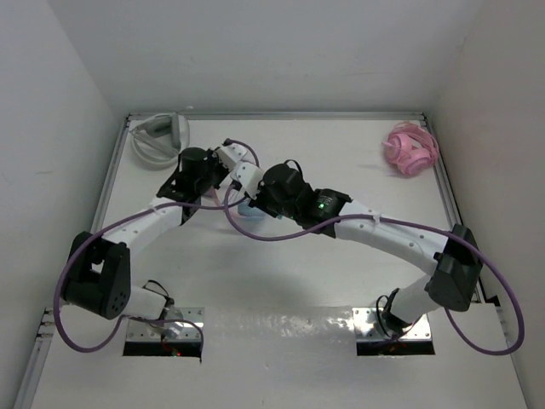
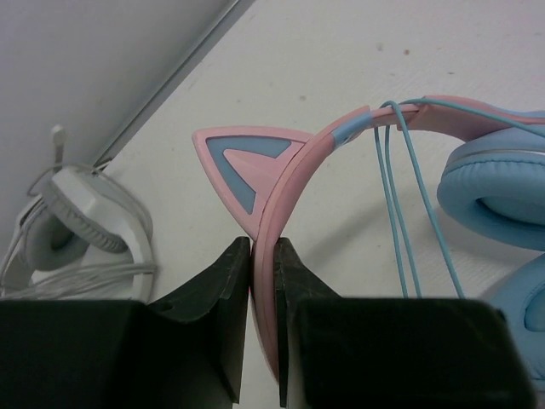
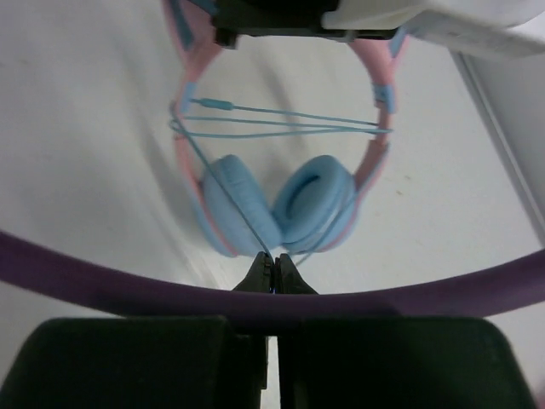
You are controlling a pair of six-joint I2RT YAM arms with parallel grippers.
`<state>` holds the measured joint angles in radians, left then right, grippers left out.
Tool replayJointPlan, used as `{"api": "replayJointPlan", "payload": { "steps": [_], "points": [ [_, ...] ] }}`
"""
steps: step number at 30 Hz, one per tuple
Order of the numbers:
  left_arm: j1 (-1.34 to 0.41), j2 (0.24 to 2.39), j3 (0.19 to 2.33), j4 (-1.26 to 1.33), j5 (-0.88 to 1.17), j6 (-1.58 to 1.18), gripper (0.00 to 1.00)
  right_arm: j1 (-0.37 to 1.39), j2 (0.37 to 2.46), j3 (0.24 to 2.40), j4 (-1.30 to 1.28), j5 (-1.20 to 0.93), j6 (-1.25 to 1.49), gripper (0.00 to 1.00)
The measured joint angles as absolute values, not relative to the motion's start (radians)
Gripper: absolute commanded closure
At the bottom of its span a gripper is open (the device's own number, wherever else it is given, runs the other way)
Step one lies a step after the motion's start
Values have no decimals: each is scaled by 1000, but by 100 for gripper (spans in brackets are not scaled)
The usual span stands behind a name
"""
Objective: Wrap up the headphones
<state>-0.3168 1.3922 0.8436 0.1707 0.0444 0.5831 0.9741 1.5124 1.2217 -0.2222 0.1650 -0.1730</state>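
Cable turns cross the headband point(image 2: 281, 183) inside my left gripper, so next my left gripper should carry it slightly to the right in the top view and release it.
The headphones point(image 3: 281, 200) have a pink cat-ear headband point(image 2: 281, 183), light blue ear cups point(image 2: 498, 192) and a thin light blue cable point(image 2: 400, 204). My left gripper point(image 2: 264, 256) is shut on the headband just below a cat ear and holds the headphones up. The cable is looped across the headband in a few turns point(image 3: 281, 119). My right gripper point(image 3: 274, 271) is shut on the cable close below the ear cups. In the top view both grippers meet at mid table, left point(image 1: 194, 175) and right point(image 1: 264, 192), and the headphones are mostly hidden by them.
White-grey headphones point(image 1: 157, 136) lie at the back left corner, also in the left wrist view point(image 2: 77, 221). All-pink bundled headphones point(image 1: 410, 147) lie at the back right. A purple arm cable point(image 3: 426, 298) crosses the right wrist view. Raised table rims run along the sides.
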Motion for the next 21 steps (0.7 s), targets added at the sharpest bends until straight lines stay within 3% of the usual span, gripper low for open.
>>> {"api": "replayJointPlan", "payload": {
  "steps": [8,21],
  "points": [
    [-342,1388,837,149,102,628,100,920,1513,1232,-267,314,-333,100],
    [-355,1385,926,-13,169,592,100,774,1628,1238,-48,262,-600,100]
  ]
}}
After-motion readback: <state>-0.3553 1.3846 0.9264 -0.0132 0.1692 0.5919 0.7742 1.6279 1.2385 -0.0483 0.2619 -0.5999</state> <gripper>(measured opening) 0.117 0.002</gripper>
